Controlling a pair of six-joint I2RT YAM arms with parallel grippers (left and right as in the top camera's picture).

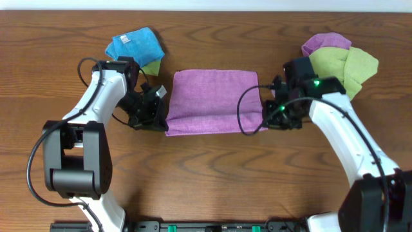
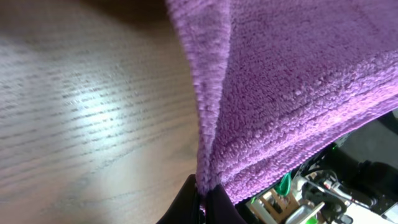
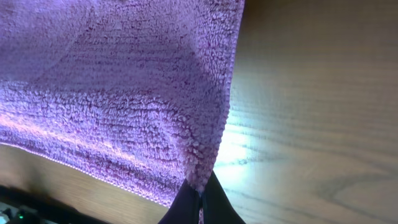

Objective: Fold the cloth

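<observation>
The cloth's far part is uncovered, so next my right gripper needs to bring its pinched cloth corner outward over the cloth toward its far corner nearest the pile and release it.
A purple cloth (image 1: 214, 102) lies on the wooden table between the two arms, spread out and not yet folded, its front edge lifted. My left gripper (image 1: 159, 122) is shut on the cloth's front left corner; the left wrist view shows the cloth (image 2: 298, 93) pinched between the black fingers (image 2: 204, 198). My right gripper (image 1: 266, 122) is shut on the front right corner; the right wrist view shows the cloth (image 3: 124, 93) hanging from the closed fingers (image 3: 200, 198) just above the table.
A blue cloth (image 1: 135, 45) over a green one (image 1: 152, 66) lies at the back left. A pile of green (image 1: 347, 67) and purple (image 1: 325, 42) cloths lies at the back right.
</observation>
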